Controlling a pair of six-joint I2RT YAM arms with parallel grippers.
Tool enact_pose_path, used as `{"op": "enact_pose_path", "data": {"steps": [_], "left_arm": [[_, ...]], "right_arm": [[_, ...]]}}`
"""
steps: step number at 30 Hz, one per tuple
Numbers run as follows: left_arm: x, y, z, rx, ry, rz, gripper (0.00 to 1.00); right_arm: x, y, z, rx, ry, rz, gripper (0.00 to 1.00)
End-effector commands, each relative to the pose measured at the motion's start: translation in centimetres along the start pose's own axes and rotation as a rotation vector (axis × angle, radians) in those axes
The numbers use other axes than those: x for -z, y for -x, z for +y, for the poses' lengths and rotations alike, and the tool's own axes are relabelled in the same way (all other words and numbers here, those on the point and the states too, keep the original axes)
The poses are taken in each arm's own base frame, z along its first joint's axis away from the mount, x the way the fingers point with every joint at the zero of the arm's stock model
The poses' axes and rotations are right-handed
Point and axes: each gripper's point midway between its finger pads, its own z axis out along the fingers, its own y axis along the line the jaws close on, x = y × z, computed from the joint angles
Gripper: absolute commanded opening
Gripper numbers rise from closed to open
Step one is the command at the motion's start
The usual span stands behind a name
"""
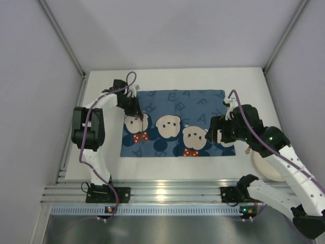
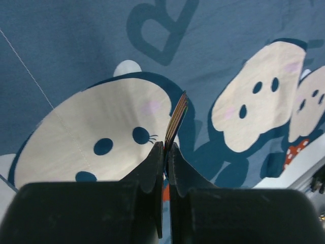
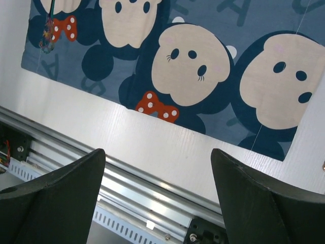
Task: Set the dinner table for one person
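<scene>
My left gripper carries the thin iridescent utensil (image 2: 177,117) down toward the cartoon face at the placemat's end next, then releases it.
The white dinner table (image 1: 167,168) carries a blue cartoon-print placemat (image 1: 177,109). My left gripper (image 1: 134,109) hangs over the placemat's left part. In the left wrist view it (image 2: 166,147) is shut on a thin iridescent utensil (image 2: 177,117), seen edge-on and sticking out past the fingertips above a cartoon face. The utensil also shows as a small rainbow shape in the right wrist view (image 3: 49,30). My right gripper (image 1: 210,134) is open and empty over the placemat's right front corner; its wide-apart jaws frame the table's front strip (image 3: 156,152).
A cream plate (image 1: 264,165) lies on the table at the right, partly hidden under my right arm. Aluminium rails (image 1: 167,193) run along the near edge. Grey walls enclose the table on three sides.
</scene>
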Motion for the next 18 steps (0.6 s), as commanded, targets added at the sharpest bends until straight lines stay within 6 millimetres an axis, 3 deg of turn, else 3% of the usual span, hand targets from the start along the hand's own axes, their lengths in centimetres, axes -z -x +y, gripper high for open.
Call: {"op": "enact_pose_path", "data": {"steps": [1,12,15,18], "left_arm": [[-0.2,1.7,1.2,-0.108,0.050,-0.031,0.00],[-1.7,0.6,4.8,-0.106,0.174,0.011,0.11],[-1.6,0.3,5.7,-0.097,0.218,0.016,0.18],[-1.1,0.3,6.4,-0.091,0.259,0.009,0.35]], "right_arm": [[-0.3,0.0,-0.1,-0.002,-0.018,0.005,0.85],[-1.4,0.1,-0.2,-0.002,-0.042,0.038,0.85],[-1.3,0.4,-0.2,-0.003,-0.043,0.033,0.85],[-1.3,0.8,-0.6,-0.003,-0.071,0.020,0.85]]}}
